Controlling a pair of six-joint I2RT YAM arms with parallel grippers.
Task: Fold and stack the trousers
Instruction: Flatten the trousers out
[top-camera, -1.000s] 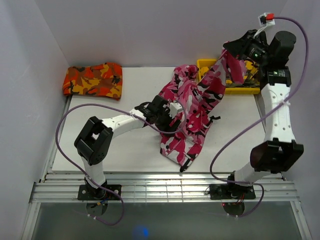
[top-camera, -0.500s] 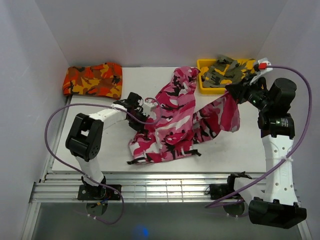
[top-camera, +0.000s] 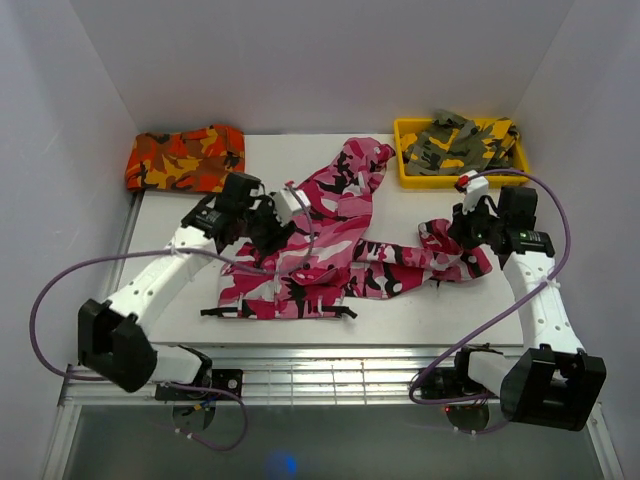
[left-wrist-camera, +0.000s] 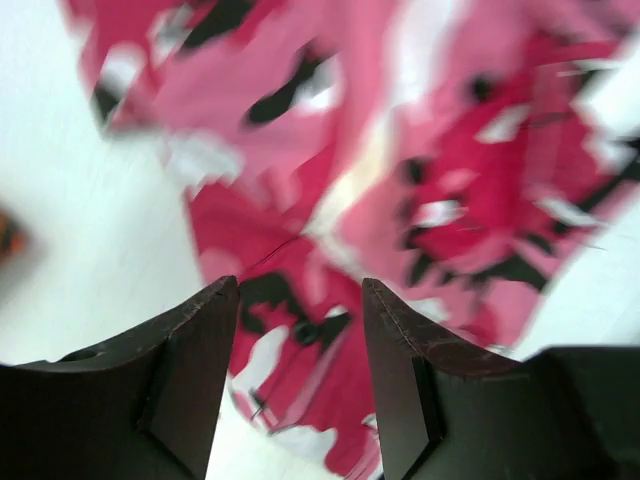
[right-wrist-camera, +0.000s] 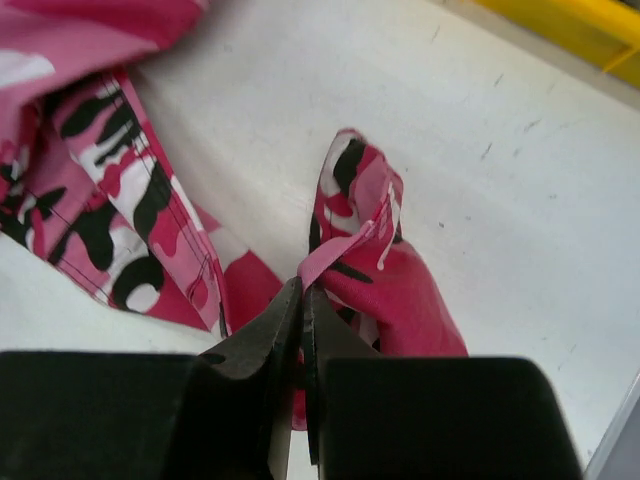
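My left gripper moves back, down and to the right in the top view onto the black strap (top-camera: 338, 311) next, since the strap's end juts past the pink fabric.
The pink, magenta, white and black camouflage trousers (top-camera: 330, 250) lie spread across the middle of the white table (top-camera: 560, 300), with one leg running toward the back (top-camera: 362, 165). My left gripper (top-camera: 272, 226) hovers open over the left part of the trousers. In the left wrist view its jaws (left-wrist-camera: 300, 290) stand apart above blurred fabric (left-wrist-camera: 450, 200), holding nothing. My right gripper (top-camera: 460, 232) is at the trousers' right end, low over the table. In the right wrist view it (right-wrist-camera: 303, 288) is shut on a pinched fold of the pink fabric (right-wrist-camera: 400, 290).
Folded orange-red camouflage trousers (top-camera: 185, 160) lie at the back left corner. A yellow bin (top-camera: 412, 178) at the back right holds olive-grey camouflage trousers (top-camera: 460, 140); its edge shows in the right wrist view (right-wrist-camera: 570, 20). Walls close in on three sides.
The trousers have been drawn left and laid flatter on the table. My right gripper came down from near the bin with the leg end. My left gripper moved left and back.
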